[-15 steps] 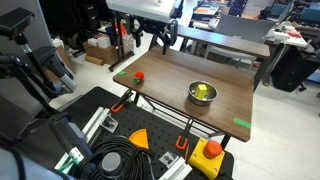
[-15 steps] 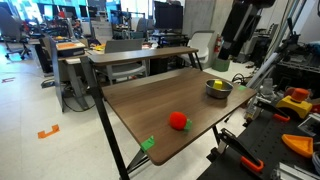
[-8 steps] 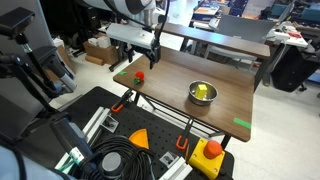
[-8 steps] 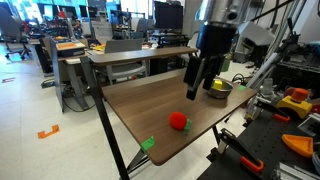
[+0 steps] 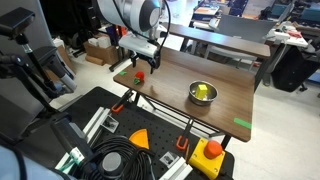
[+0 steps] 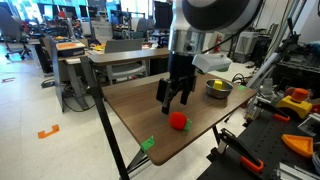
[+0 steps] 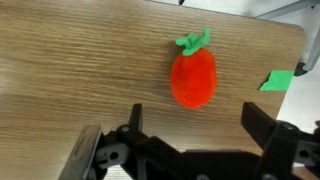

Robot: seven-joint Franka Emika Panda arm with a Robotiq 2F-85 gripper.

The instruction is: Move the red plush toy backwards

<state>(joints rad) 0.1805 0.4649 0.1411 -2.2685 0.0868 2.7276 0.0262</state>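
Observation:
The toy is still below my spread fingers, so my gripper will next move down over the red plush toy's round body (image 6: 178, 121) (image 7: 194, 81) and close on it.
The red plush toy (image 7: 194, 76), with a green leaf top, lies on the wooden table (image 7: 70, 70) near a corner. It shows in both exterior views (image 5: 140, 74) (image 6: 178, 121). My gripper (image 7: 193, 112) is open and empty, its two fingers spread wider than the toy. It hangs just above the toy (image 5: 140, 63) (image 6: 176, 98) and does not touch it.
A metal bowl (image 5: 202, 93) (image 6: 218, 88) with a yellow object inside stands further along the table. Green tape marks sit at table corners (image 7: 278, 81) (image 6: 148, 144) (image 5: 242, 124). The table edge is close to the toy. A second table (image 6: 140, 55) stands behind.
The arm has swung from high up at the right of exterior view 2 over to the toy and come down; the open gripper now hangs just above it. The toy has not moved.

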